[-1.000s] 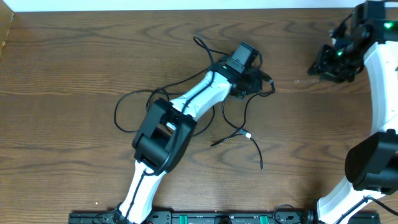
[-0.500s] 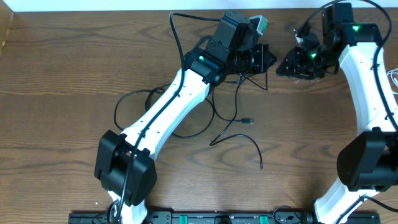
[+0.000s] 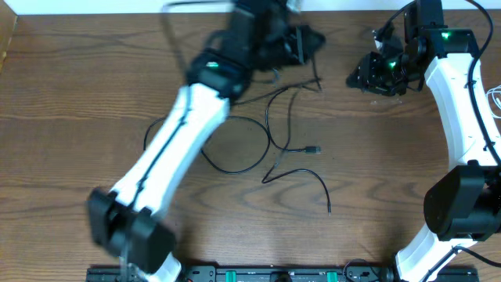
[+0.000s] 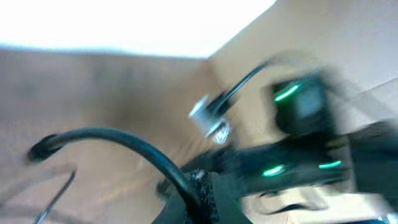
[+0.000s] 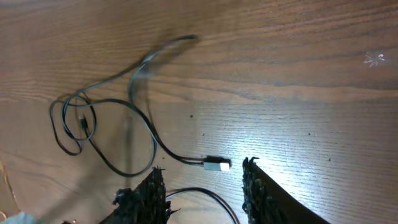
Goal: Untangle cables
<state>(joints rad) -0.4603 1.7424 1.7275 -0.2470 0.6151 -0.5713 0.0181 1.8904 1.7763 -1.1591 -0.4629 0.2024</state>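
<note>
I should next swing my left gripper left in the overhead view and release the black cable, as bare tabletop clear of loops is that way.
Black cables lie in loose loops at the middle of the wooden table, one with a small plug. My left gripper is raised near the far edge, blurred by motion. It is shut on a black cable that arcs out of its jaws, and the right arm's silver wrist camera shows beyond it. My right gripper hovers at the far right. In its wrist view the right gripper is open, with nothing held between the fingers. A plug and a cable lie on the table beneath it.
A thin white cord shows at the table's right edge. The left arm stretches diagonally over the table's left half, above part of the cable loops. The table's far edge meets a white wall. A dark rail runs along the front.
My left arm has swung up and to the left with the black cable, while the loops on the table have stayed about where they were. My right gripper has moved a little toward the middle, jaws a little wider.
</note>
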